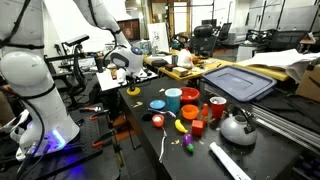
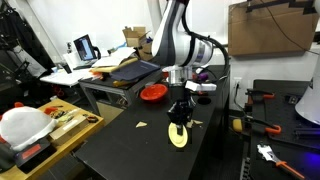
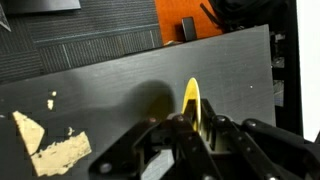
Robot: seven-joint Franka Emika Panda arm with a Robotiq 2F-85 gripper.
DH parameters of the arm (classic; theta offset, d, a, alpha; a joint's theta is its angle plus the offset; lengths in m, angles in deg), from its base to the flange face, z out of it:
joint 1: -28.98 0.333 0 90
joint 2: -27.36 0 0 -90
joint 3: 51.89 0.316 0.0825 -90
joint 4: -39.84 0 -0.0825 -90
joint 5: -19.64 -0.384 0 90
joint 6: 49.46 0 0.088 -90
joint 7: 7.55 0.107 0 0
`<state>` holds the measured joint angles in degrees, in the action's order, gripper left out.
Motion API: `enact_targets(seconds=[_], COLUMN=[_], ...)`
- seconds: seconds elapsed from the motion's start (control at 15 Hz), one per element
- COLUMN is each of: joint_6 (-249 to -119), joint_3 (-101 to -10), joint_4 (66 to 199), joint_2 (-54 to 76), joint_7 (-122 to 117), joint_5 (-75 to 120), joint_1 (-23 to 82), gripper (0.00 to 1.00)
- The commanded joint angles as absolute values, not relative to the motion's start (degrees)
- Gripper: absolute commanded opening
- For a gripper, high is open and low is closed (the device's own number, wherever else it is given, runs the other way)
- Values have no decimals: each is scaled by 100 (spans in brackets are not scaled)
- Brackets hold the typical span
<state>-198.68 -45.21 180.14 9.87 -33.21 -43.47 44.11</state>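
Observation:
I will move my gripper up, across toward the blue bowl, then down to release the plate on the bare tabletop beside it, as that spot is clear.
My gripper [image 2: 179,110] hangs over the dark tabletop [image 2: 130,150] and is shut on a thin yellow plate-like object [image 2: 178,136]. The object is held on edge, its lower rim at or just above the surface. In the wrist view the yellow edge [image 3: 191,98] sticks out between the two black fingers [image 3: 190,122]. In an exterior view the gripper [image 1: 128,72] holds the yellow object [image 1: 133,91] at the far end of the table.
A red bowl [image 2: 153,93] lies behind the gripper. Tan scraps [image 3: 50,152] lie on the table to one side. Further along the table stand a blue plate [image 1: 158,104], a teal cup [image 1: 173,99], a red cup [image 1: 190,97] and a metal kettle [image 1: 237,127].

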Motion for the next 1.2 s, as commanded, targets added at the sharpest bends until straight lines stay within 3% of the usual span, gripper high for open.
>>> enact_targets(seconds=[0.0, 0.33, 1.13], joint_6=[-20081, -20419, -20337], joint_3=[-4428, -4471, -5295], joint_4=[18264, 18360, 17815], joint_2=[1569, 2085, 1946], joint_7=[-2586, -1230, 3755], joint_5=[-3644, -2089, 4222], joint_1=[4278, 4286, 5002], gripper=[2, 2, 2])
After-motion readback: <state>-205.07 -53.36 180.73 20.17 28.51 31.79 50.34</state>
